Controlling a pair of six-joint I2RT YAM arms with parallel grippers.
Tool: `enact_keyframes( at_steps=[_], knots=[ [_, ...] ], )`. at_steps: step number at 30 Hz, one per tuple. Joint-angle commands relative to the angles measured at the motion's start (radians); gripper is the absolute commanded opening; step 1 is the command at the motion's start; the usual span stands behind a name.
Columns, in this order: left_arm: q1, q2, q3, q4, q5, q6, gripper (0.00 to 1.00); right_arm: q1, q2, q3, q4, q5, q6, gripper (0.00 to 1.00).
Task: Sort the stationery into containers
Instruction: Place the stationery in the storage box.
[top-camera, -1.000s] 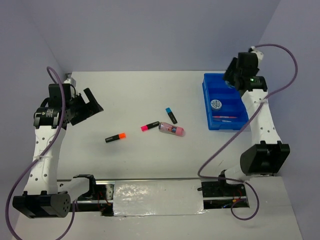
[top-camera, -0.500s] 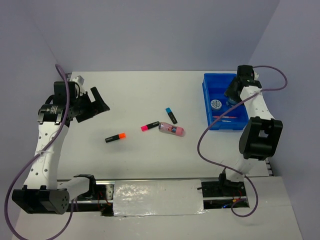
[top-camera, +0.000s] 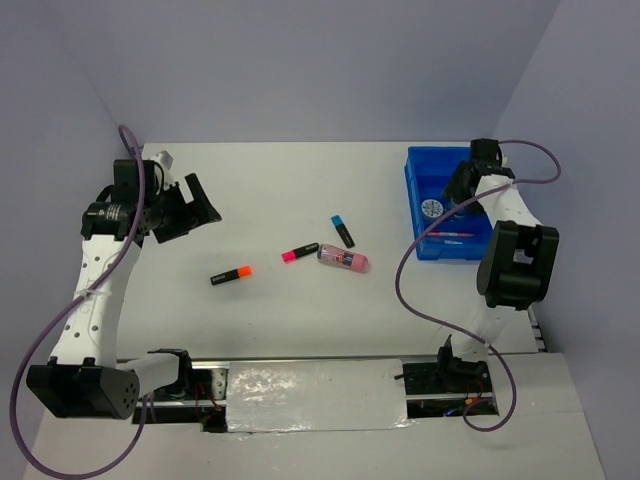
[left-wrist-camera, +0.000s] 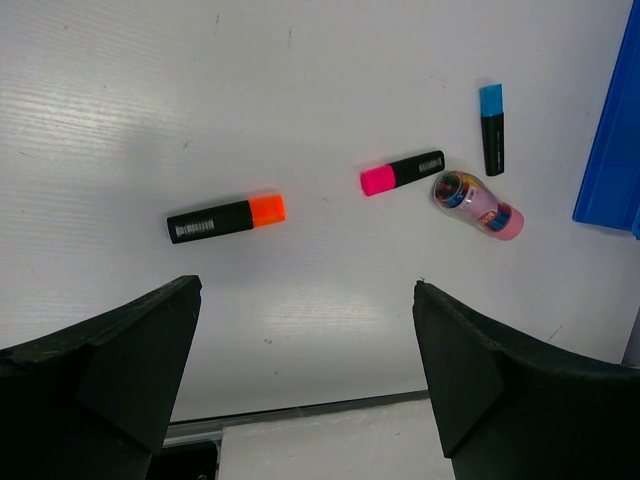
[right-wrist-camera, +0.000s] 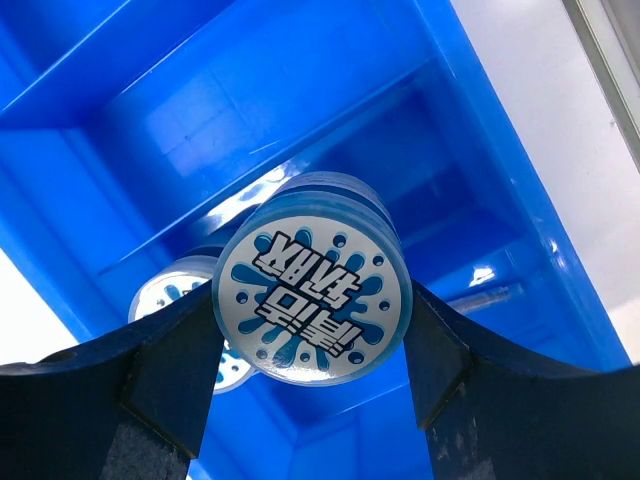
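The pink patterned tube lies at an angle, so I will move my left gripper to the right in the top view, turn it and lower it with its fingers on both sides of the tube's clear body.
My right gripper is shut on a round blue-white patterned tub and holds it in the blue divided tray. A second tub lies in a middle compartment, also seen behind the held one in the right wrist view. Thin pens lie in the near compartment. My left gripper is open and empty above the table's left side. On the table lie the orange-capped highlighter, the pink-capped one, the blue-capped one and the pink patterned tube.
The tray's wall and dividers stand close round the right fingers. A metal rail runs along the table's near edge. Grey walls close in the back and both sides.
My right gripper has gone down into the tray with the tub. My left gripper has moved a little to the right and turned, staying open.
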Motion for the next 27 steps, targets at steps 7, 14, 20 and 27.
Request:
enact_keyframes(
  at_steps=[7,14,20,27],
  knots=[
    [-0.003,0.003,0.037,0.049,0.02,0.001,0.99,-0.024,0.015,0.026,0.043,0.016,-0.009,0.72],
    [-0.003,0.004,0.028,0.075,0.059,0.021,0.99,-0.027,0.001,0.113,-0.035,0.039,-0.013,1.0],
    [-0.159,0.061,0.022,0.097,0.02,0.027,0.99,0.007,-0.093,0.227,-0.164,0.012,0.011,1.0],
    [-0.454,0.292,0.14,0.138,0.018,0.195,0.99,0.061,-0.353,0.088,-0.15,-0.316,-0.016,1.0]
  ],
)
